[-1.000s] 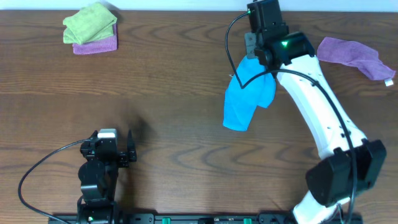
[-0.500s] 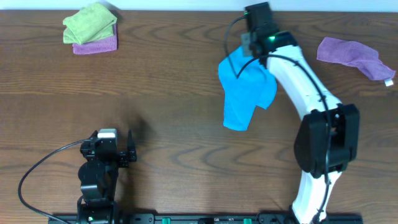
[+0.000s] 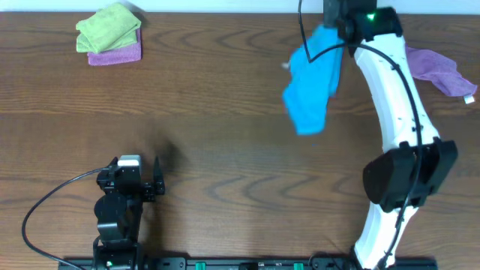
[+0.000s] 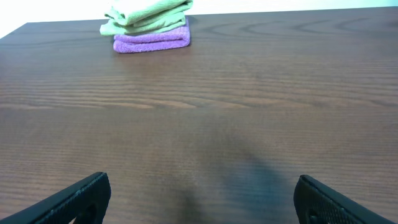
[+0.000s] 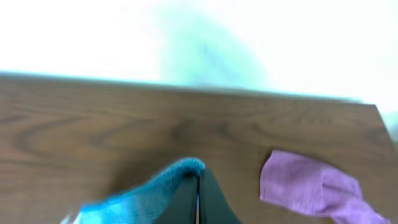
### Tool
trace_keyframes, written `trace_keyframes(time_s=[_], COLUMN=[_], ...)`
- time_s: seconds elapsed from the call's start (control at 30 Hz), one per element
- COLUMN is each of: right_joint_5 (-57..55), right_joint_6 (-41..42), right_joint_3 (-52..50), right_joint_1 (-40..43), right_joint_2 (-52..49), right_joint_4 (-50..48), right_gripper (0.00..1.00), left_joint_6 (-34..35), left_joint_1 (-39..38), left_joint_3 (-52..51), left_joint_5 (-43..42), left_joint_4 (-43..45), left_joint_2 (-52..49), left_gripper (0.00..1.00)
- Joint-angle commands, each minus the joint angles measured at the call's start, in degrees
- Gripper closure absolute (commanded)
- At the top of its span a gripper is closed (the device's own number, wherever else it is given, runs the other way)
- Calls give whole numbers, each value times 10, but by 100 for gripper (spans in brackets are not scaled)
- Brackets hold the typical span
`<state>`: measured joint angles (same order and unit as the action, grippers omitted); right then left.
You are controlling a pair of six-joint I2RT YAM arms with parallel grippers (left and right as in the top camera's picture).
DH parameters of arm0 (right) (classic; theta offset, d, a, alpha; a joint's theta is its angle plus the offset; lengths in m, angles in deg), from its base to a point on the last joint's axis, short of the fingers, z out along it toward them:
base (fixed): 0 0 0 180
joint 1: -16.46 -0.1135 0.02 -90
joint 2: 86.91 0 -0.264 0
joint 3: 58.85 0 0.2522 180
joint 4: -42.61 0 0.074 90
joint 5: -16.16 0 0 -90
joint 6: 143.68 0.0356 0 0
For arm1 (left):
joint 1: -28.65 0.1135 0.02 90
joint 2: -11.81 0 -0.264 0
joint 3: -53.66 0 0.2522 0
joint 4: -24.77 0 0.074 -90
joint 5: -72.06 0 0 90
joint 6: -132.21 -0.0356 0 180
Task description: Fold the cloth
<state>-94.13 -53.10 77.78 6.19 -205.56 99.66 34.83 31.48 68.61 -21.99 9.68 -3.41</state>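
I should bring the cloth to the left in the overhead view with my right gripper, then down onto the bare middle of the tabletop, and let go of its edge there, because the cloth hangs bunched.
The sky-blue cloth (image 3: 311, 82) hangs bunched from my right gripper (image 3: 331, 30) near the table's far edge, lifted off the wood. In the right wrist view the fingers (image 5: 199, 180) are pressed together on an edge of the blue cloth (image 5: 140, 196), which trails down to the left. My left gripper (image 3: 142, 176) rests low at the near left; in the left wrist view its fingers (image 4: 199, 199) are spread wide with only bare table between them.
A lime-green cloth (image 3: 109, 26) lies folded on a purple cloth (image 3: 116, 54) at the far left; the stack also shows in the left wrist view (image 4: 149, 25). Another purple cloth (image 3: 435, 67) lies crumpled at the far right, also in the right wrist view (image 5: 308, 183).
My right gripper has swung up and to the right toward the far edge, carrying the blue cloth off the table. The left arm has not moved.
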Motion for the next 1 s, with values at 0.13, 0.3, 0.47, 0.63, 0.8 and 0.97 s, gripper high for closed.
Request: trace_keyframes(time_s=[0.13,0.3,0.47,0.63,0.8,0.97], right_joint_5=[23,77,198,293,280,280], right_joint_6=[-16,-15,-16,-69,-105,-94], right_joint_3=[43,43,43,43,43,43], right_joint_1=[-18,-37,-97,-191,-244,-238], right_joint_2=[43,55,56,55,55,55], right_joint_4=[45,146,207,252,262,264], right_gripper=[99,99,99,99,99,99], left_joint_6=[-3,-3,-3,-3,-3,-3], left_joint_1=[-2,-2,-2,-2,-2,-2], left_joint_3=[-9,-9,-9,-9,-9,-9], left_joint_5=[9,9,9,9,9,9], left_joint_4=[-29,-29,-29,-29,-29,-29], left_joint_2=[3,3,3,3,3,3], left_gripper=[4,5,5,5,5,5])
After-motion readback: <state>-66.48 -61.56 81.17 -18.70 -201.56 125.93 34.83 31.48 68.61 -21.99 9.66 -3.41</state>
